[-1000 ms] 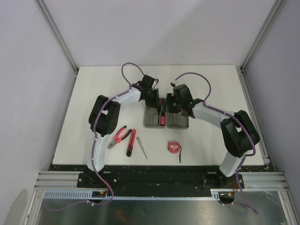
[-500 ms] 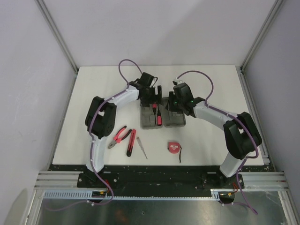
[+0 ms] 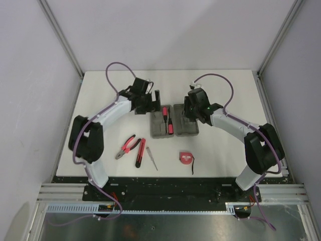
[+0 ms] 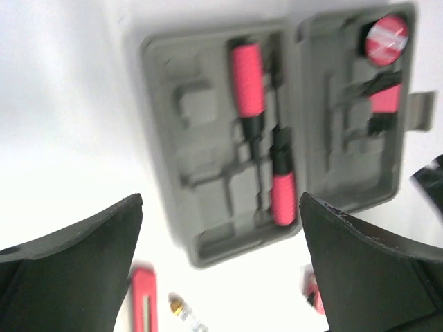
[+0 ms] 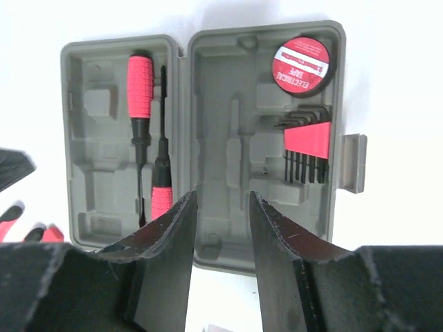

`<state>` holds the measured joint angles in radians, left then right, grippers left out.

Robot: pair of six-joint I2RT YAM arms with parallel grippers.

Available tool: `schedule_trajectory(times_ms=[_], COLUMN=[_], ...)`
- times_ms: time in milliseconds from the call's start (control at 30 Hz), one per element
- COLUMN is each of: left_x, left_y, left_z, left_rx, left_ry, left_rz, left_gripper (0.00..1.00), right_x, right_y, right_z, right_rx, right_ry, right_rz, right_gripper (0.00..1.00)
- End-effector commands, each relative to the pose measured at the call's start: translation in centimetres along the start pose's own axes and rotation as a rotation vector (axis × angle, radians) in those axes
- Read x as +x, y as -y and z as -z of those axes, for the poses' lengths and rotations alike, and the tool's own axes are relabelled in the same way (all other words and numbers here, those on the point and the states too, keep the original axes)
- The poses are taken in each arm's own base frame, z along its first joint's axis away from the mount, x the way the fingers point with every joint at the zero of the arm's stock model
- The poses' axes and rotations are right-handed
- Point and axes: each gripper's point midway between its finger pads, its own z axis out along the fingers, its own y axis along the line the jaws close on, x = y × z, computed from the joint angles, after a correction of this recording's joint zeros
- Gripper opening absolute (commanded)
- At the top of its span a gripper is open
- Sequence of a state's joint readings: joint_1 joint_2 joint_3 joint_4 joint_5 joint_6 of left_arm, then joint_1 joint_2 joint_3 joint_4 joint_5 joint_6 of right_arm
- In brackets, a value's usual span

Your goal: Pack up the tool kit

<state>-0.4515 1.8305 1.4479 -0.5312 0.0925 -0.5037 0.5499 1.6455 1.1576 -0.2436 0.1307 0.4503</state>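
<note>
Next, my left gripper moves back and to the left in the top view, then down onto the pliers' far handle [image 3: 129, 139], since they lie outside the case [image 3: 185, 129].
The grey tool kit case [image 3: 185, 129] lies open and flat in the middle of the table. Two red-and-black screwdrivers [image 5: 140, 90] sit in its left half, while a roll of electrical tape [image 5: 302, 66] and a red holder of hex keys [image 5: 307, 142] fill the right half. My left gripper [image 3: 157, 102] hangs open and wide over the case's far left corner with nothing in it. My right gripper [image 3: 190, 116] hovers above the right half, its jaws a little apart and nothing between them. Pliers [image 3: 128, 145] and a tape measure [image 3: 186, 157] lie loose in front of the case.
A red-and-black handled tool [image 3: 140, 152] and a thin clear-handled screwdriver [image 3: 152, 160] lie beside the pliers. The case's latch tab [image 5: 353, 163] sticks out on the right side. Metal frame posts and walls border the white table [image 3: 100, 100].
The left gripper opened wide, let go of a screwdriver now lying in the case's left half, and pulled back to the left. The right gripper's jaws parted slightly.
</note>
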Motion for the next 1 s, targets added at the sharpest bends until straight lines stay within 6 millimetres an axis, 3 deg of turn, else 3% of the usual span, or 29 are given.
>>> schedule_trajectory(times_ms=[0,200,300,433,700,967], left_x=[1.3,6.8,8.8,10.4,11.8,12.5], left_y=[-4.2,-11.4,-13.2,-14.9,-15.3,-14.3], left_z=[4.4,7.3,7.7,7.6,5.6,4.3], left_rx=[-0.122,-0.390,-0.438,-0.478,-0.450,-0.363], left_ry=[0.049,0.025,-0.005,-0.043,-0.175,-0.220], left_rz=[-0.047,-0.036,-0.005,0.005,-0.114,-0.137], left_gripper=[0.99,0.88,0.72,0.64,0.54,0.57], right_x=[-1.3,-0.9,-0.7,-0.3,-0.2,-0.1], right_y=[1.0,1.2,1.4,1.7,2.0,2.2], right_z=[0.6,-0.3,-0.8,-1.4,-1.9,-2.1], right_rx=[0.045,0.023,0.013,0.006,-0.001,0.009], right_ry=[0.038,0.023,0.009,-0.010,-0.020,-0.025], right_rz=[0.031,0.030,0.029,0.027,-0.004,-0.023], right_gripper=[0.41,0.41,0.41,0.41,0.41,0.40])
